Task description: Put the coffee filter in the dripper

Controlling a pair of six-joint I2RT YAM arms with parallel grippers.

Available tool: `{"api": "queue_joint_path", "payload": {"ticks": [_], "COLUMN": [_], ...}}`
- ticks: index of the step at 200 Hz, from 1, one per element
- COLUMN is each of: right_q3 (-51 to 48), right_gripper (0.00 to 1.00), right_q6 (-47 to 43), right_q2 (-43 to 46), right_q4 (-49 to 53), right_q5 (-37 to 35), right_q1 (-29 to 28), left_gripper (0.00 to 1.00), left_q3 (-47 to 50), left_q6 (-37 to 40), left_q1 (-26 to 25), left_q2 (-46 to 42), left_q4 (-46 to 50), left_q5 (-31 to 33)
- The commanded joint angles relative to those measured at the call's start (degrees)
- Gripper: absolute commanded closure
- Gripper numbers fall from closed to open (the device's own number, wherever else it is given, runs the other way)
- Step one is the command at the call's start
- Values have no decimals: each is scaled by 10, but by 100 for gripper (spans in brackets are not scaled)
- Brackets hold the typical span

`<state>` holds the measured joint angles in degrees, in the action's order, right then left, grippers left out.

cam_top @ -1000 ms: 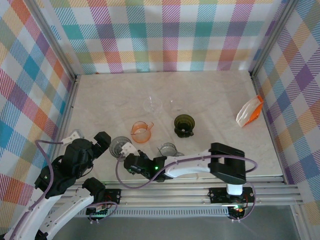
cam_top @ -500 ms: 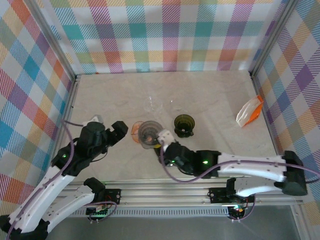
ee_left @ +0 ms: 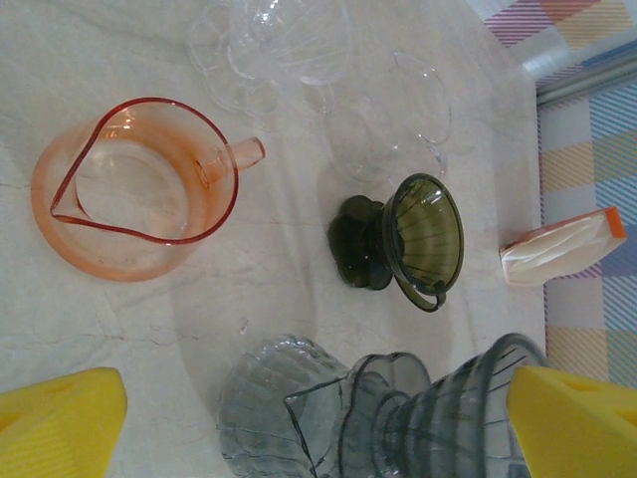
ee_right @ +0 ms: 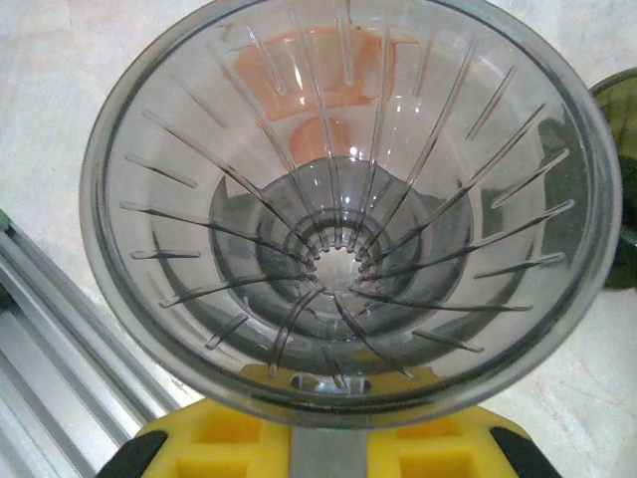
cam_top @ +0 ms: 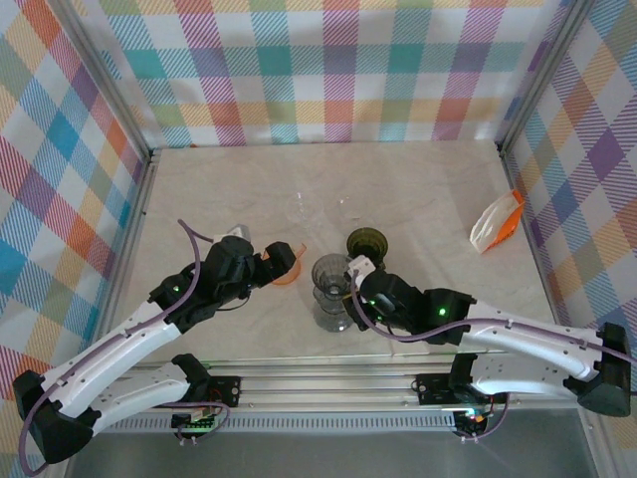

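Note:
I will lower the grey dripper's foot onto the opening of the server with my right gripper and let go of the dripper's handle, because the cone is hanging over the server.
My right gripper is shut on the handle of a ribbed grey glass dripper, which hangs over a grey glass server; I cannot tell whether they touch. From the right wrist the dripper is an empty cone, with nothing inside it. The coffee filter pack, white with an orange edge, lies at the far right by the wall and also shows in the left wrist view. My left gripper is open beside an orange pitcher, its yellow pads wide apart and holding nothing.
A dark green dripper stands just behind the grey one, close to my right wrist. Two clear glass pieces stand farther back. The aluminium rail runs along the near edge, and checked walls close in the other three sides.
My right gripper carried the grey dripper from the near left to the right, over the server. My left arm reached forward and right, up to the orange pitcher.

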<state>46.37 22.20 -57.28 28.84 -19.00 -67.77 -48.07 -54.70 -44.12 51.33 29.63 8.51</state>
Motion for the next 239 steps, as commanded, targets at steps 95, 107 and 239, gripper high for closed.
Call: {"api": "queue_joint_path", "payload": {"ticks": [95,107,239], "right_q3": [-39,-38,-16], "right_gripper": [93,91,99], "right_q6": [-11,-13,-59], "right_q2": [-6,-6,5], "right_q4": [-35,-30,-45], "right_q5": [-17,-18,-39], "right_q1": [0,0,-12], "left_gripper": [0,0,0], "left_q3": [26,27,33], "left_q6": [0,0,1], "left_q1": [-6,-6,-6], "left_q2": [-43,-42,-45], "left_q4": [11,10,14], "left_q5": [33,32,39]}}
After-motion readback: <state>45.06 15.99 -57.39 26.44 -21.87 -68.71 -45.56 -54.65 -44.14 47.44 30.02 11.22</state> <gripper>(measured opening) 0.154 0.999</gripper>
